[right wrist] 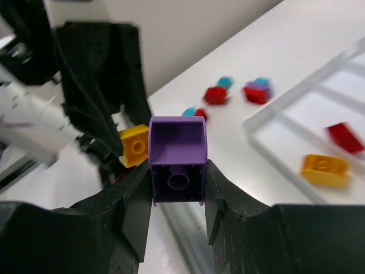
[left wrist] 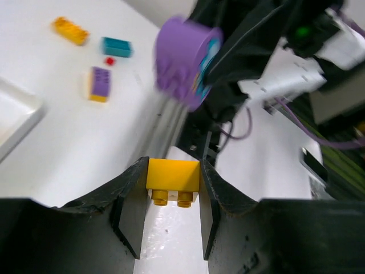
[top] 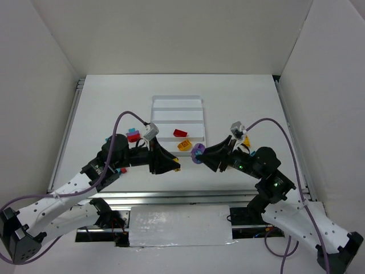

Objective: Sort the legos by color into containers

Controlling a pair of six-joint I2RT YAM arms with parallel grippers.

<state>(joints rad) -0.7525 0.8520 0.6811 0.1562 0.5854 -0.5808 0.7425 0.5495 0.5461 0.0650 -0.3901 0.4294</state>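
My left gripper moves outward next, turns its fingers downward over the tray's nearest section and then opens, since that section already holds a yellow brick (top: 184,145).
My left gripper (top: 173,165) is shut on a yellow brick (left wrist: 173,174) and holds it above the table near the front edge. My right gripper (top: 199,154) is shut on a purple brick (right wrist: 177,149) and faces the left gripper closely; that purple brick also shows in the left wrist view (left wrist: 183,60). The white tray (top: 177,101) lies behind both grippers. One of its near compartments holds a red brick (top: 181,133), and the one nearer still holds a yellow brick (top: 184,145). Both show in the right wrist view, red (right wrist: 344,137) and yellow (right wrist: 325,170).
Loose bricks lie left of the tray: a red-and-teal cluster (top: 133,135) and a teal one (top: 112,138). To the right of the tray lie an orange brick (left wrist: 70,30), a teal brick (left wrist: 117,47) and a purple-and-yellow brick (left wrist: 100,84). White walls enclose the table.
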